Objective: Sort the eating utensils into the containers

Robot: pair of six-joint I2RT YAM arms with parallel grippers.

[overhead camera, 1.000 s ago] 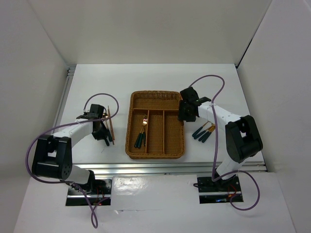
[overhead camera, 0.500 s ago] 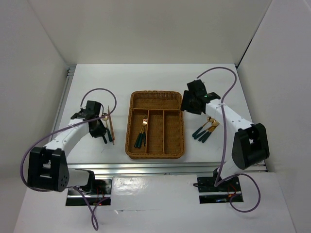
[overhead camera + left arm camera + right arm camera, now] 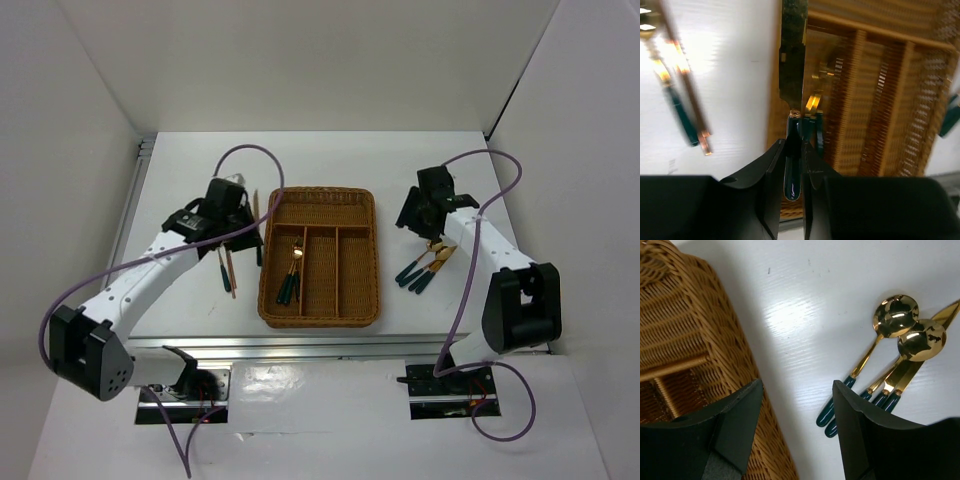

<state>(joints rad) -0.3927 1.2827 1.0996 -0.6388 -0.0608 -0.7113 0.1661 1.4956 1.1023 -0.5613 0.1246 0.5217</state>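
The tray's empty middle long slot lies below and right in the top view, so next my left gripper will move that way, lower the knife and release it.
My left gripper is shut on the dark teal handle of a gold-bladed utensil that looks like a knife. It holds it over the left rim of the woven wicker tray. A few teal-handled utensils lie in the tray's left long slot. The reddish-brown chopsticks and one teal-handled utensil lie on the table left of the tray. My right gripper is open and empty above the table, between the tray and a small pile of gold spoons and other utensils; the pile also shows in the right wrist view.
The tray's middle and right long slots and its far crosswise slot hold nothing that I can see. White walls enclose the table on three sides. A metal rail runs along the near edge.
My left arm has lifted the utensil from beside the chopsticks and carried it right to the tray's left rim. My right arm has moved right, away from the tray toward the pile.
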